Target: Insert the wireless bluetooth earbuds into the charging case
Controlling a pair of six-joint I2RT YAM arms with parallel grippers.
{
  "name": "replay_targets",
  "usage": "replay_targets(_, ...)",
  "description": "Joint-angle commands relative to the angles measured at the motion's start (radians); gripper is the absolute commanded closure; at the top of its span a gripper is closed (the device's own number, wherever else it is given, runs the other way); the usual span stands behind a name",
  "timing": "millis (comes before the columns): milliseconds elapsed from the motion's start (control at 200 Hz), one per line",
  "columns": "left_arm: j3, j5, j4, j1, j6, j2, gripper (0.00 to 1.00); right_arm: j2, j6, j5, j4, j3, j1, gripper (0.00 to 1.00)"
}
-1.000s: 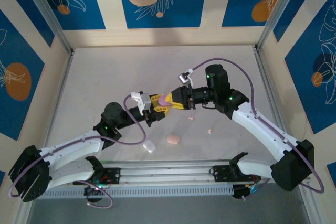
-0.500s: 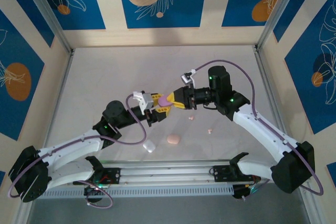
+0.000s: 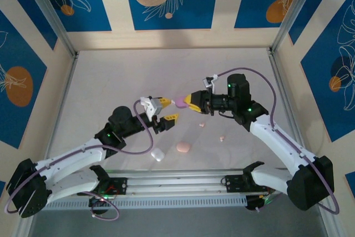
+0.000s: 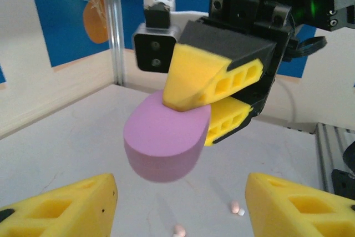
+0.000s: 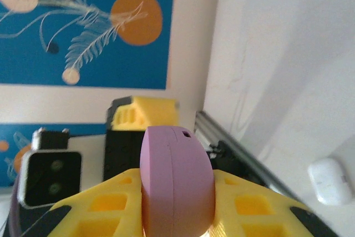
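My right gripper tilts downward next and lowers the lilac case outward onto bare tabletop beyond the pink earbuds to release it, since the case hangs in the air.
A closed lilac-purple charging case (image 3: 181, 102) hangs in the air above the table's middle, with my right gripper (image 3: 187, 101) shut on it. In the right wrist view the case (image 5: 176, 176) stands on edge, pinched between both yellow fingers (image 5: 94, 209). My left gripper (image 3: 165, 110) is open just left of the case, apart from it. Seen from the left wrist, the case (image 4: 166, 137) floats beyond my spread fingertips (image 4: 61, 206). Two tiny pale pink earbuds (image 3: 202, 124) (image 3: 222, 137) lie on the table below; these earbuds (image 4: 235, 207) (image 4: 179, 230) also appear in the left wrist view.
A pink case (image 3: 183, 147) and a white case (image 3: 158, 155) lie near the table's front edge; the white case (image 5: 330, 180) also appears at the right of the right wrist view. An aluminium rail (image 3: 177, 181) borders the front.
My left gripper has let go of the purple case, opened and stayed about where it was. The right gripper keeps the case and has shifted a little to the right.
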Motion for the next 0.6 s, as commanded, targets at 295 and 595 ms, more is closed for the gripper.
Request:
replay_targets(295,0.123,-0.359,-0.506,-0.001,-0.115,-0.102,0.31,0.224,-0.189,0.236,-0.033,-0.077,-0.22,0.9)
replay_targets(595,0.206,-0.437,-0.738,0.1,-0.279,0.035,0.13,0.564,-0.274,0.231,-0.035,0.109,-0.25,0.9)
